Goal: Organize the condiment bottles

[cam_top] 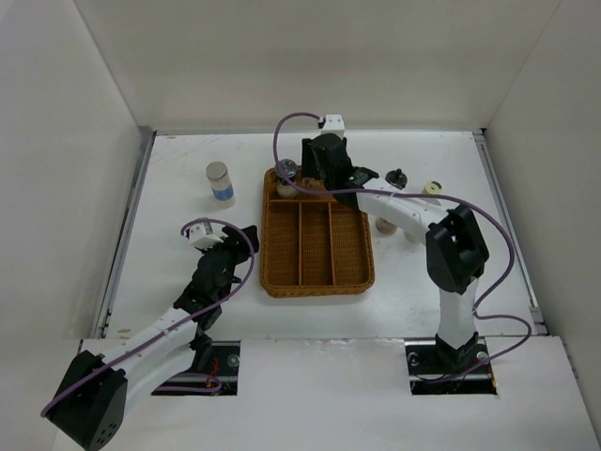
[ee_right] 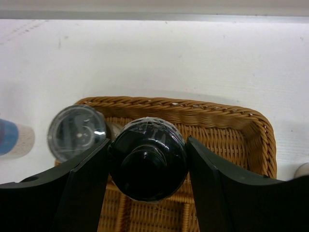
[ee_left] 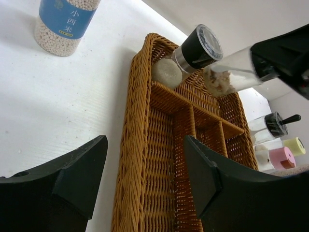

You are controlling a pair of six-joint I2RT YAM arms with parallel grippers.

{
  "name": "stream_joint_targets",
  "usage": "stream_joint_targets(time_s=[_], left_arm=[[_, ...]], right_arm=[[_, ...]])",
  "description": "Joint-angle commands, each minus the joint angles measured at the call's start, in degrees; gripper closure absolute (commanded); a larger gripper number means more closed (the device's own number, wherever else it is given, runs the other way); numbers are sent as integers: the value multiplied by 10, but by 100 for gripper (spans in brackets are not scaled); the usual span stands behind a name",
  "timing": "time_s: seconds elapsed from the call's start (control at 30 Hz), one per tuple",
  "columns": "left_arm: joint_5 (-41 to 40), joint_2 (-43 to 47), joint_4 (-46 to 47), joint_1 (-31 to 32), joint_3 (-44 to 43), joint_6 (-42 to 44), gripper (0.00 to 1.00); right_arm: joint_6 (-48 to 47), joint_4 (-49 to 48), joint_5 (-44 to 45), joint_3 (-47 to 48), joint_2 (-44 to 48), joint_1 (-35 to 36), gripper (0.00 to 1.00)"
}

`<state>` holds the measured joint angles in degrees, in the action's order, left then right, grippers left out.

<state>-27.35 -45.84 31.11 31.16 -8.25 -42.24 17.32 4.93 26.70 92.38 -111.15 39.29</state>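
Note:
Next, my right gripper brings the glass shaker (ee_right: pixel 147 157) down onto the free bottom of the tray's far section beside the second shaker, below the gripper. It then releases the glass shaker's black top.
My right gripper (cam_top: pixel 322 167) (ee_right: pixel 147 159) is shut on the black top of a glass shaker (ee_right: pixel 147 157) and holds it upright over the far compartment of the wicker tray (cam_top: pixel 319 279). Its glass body shows in the left wrist view (ee_left: pixel 229 76). A second shaker (cam_top: pixel 286 172) (ee_right: pixel 77 131) (ee_left: pixel 195 48) stands in the tray's far left corner, beside it. A white grey-capped bottle with a blue label (cam_top: pixel 220 183) (ee_left: pixel 63 21) stands left of the tray. My left gripper (cam_top: pixel 242 246) (ee_left: pixel 145 140) is open and empty at the tray's left rim.
Right of the tray stand a black-topped shaker (cam_top: pixel 396 178) (ee_left: pixel 270 126), a cream-capped bottle (cam_top: pixel 432 190) (ee_left: pixel 295 145) and a pink-capped one (ee_left: pixel 282 158), partly hidden under my right arm. The tray's three long compartments (ee_left: pixel 164 183) hold nothing. White walls enclose the table.

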Motion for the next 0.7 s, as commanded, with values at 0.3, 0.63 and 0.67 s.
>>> stream_joint_targets(time_s=[0.3, 0.63, 0.67], left_arm=[[10, -15, 43, -3, 6, -6, 37], [6, -7, 44, 0, 8, -3, 37], [5, -11, 44, -1, 8, -4, 37]], right_arm=[[3, -34, 4, 39, -66, -7, 38], [20, -21, 7, 17, -63, -7, 15], [18, -23, 7, 17, -56, -7, 13]])
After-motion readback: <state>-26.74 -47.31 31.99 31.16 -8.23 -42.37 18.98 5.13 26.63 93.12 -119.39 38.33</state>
